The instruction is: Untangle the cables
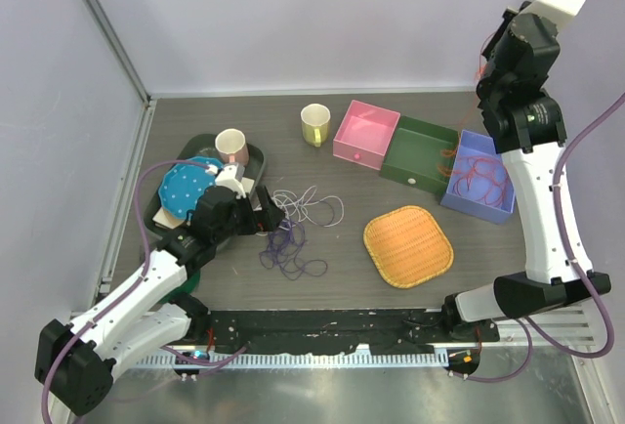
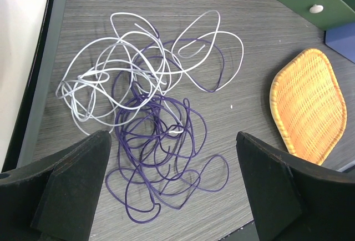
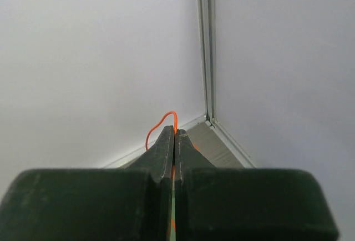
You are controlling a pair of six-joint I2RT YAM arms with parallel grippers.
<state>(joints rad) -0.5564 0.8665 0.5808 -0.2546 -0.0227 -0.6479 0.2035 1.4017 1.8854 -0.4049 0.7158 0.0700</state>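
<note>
My right gripper needs to move down next toward the inside of the blue box (image 1: 479, 178) and let go of the orange-red cable, because the blue box is well below my raised gripper.
A white cable (image 2: 127, 66) and a purple cable (image 2: 161, 152) lie tangled together in loose loops on the grey table (image 2: 238, 41); in the top view the white cable (image 1: 311, 204) lies just behind the purple cable (image 1: 289, 248). My left gripper (image 2: 175, 188) is open and empty, hovering just above the near loops of the purple cable, with its fingers (image 2: 72, 188) on either side; in the top view the left gripper (image 1: 270, 215) sits at the tangle's left edge. My right gripper (image 3: 175, 132) is shut on an orange-red cable (image 3: 160, 123) and is raised high (image 1: 485, 64). More orange-red cable (image 1: 480, 178) lies in the blue box.
Pink box (image 1: 366, 134), green box (image 1: 420, 141) and blue box (image 1: 469, 204) stand in a row at the back right. A woven orange tray (image 1: 408, 245) lies right of the tangle. A yellow-green cup (image 1: 314, 124) stands behind. A dark tray (image 1: 256, 155) with a cup and a dotted plate sits at the left.
</note>
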